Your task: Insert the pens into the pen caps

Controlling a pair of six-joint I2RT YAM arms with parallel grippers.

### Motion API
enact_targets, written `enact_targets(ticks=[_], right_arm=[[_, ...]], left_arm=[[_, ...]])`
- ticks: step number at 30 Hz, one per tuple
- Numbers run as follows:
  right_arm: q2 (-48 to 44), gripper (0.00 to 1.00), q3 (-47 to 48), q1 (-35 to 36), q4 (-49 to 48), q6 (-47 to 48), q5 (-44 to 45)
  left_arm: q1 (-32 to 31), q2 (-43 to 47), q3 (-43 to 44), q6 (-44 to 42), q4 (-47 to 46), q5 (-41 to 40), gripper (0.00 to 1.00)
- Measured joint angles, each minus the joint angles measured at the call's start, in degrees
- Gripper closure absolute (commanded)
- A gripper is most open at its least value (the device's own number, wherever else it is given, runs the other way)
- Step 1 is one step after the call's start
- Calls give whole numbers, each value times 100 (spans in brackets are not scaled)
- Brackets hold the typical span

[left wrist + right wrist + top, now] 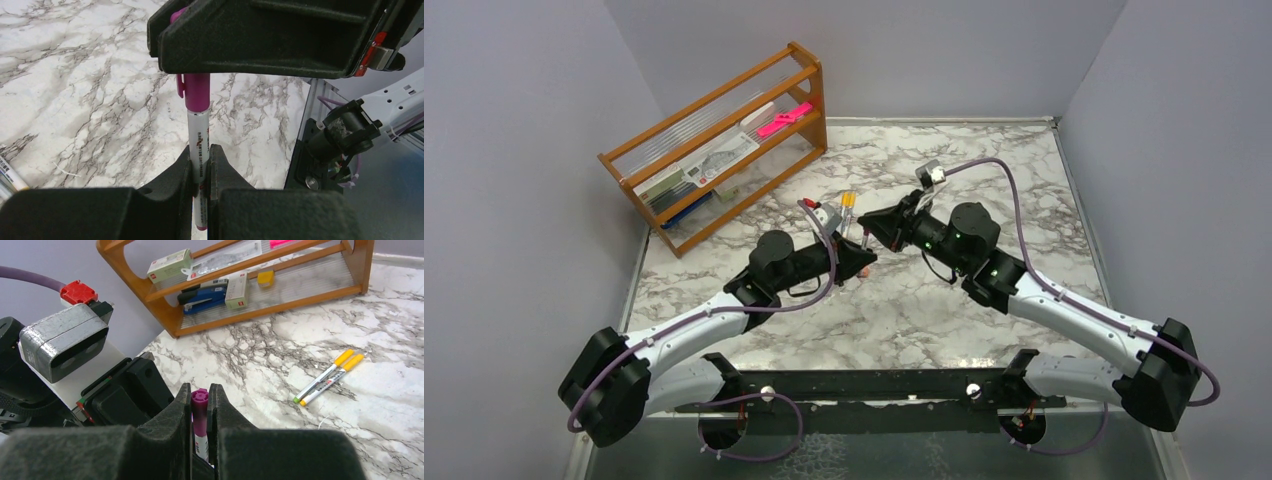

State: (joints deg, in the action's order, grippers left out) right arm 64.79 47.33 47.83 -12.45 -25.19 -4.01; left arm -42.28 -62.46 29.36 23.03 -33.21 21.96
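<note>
The white pen's body already has the purple cap (197,92) on, so the robot's left gripper should next carry the white pen outward and down onto the marble beside the yellow-capped pens and let go of it.
My left gripper (201,152) is shut on the white barrel of a pen (198,145), which stands upright between its fingers. A purple cap (197,92) sits on the barrel's upper end. My right gripper (200,392) is shut on that purple cap (200,402), and its black fingers (260,40) cover the cap's top in the left wrist view. Both grippers meet above the table's middle, left (861,262) and right (872,233). Two more pens with yellow caps (327,375) lie side by side on the marble, also in the top view (849,205).
A wooden rack (724,140) stands at the back left, holding boxes, a blue stapler (205,294) and a bright pink flat item (784,118). Grey walls close the table on three sides. The marble tabletop (984,160) stretches to the right.
</note>
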Motion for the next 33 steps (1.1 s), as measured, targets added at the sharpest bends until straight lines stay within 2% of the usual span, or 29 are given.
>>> enact_targets(ticks=[10, 20, 22, 26, 29, 33], right_arm=[[-214, 99, -601, -168, -872, -435, 85], [-219, 99, -612, -291, -1040, -411, 483], [-219, 92, -575, -293, -1014, -407, 564], [-245, 61, -330, -280, -623, -455, 726], [-221, 45, -85, -74, 70, -601, 841], [-258, 43, 256, -7, 809, -662, 1161]], left_arm=[[-87, -195, 715, -345, 953, -160, 100], [-24, -732, 1591, -603, 1576, -17, 100], [-7, -796, 1655, -605, 1582, 44, 100], [33, -868, 1668, -533, 1491, 96, 100], [66, -881, 1593, -382, 868, 111, 100], [107, -870, 1213, -162, 372, -48, 100]])
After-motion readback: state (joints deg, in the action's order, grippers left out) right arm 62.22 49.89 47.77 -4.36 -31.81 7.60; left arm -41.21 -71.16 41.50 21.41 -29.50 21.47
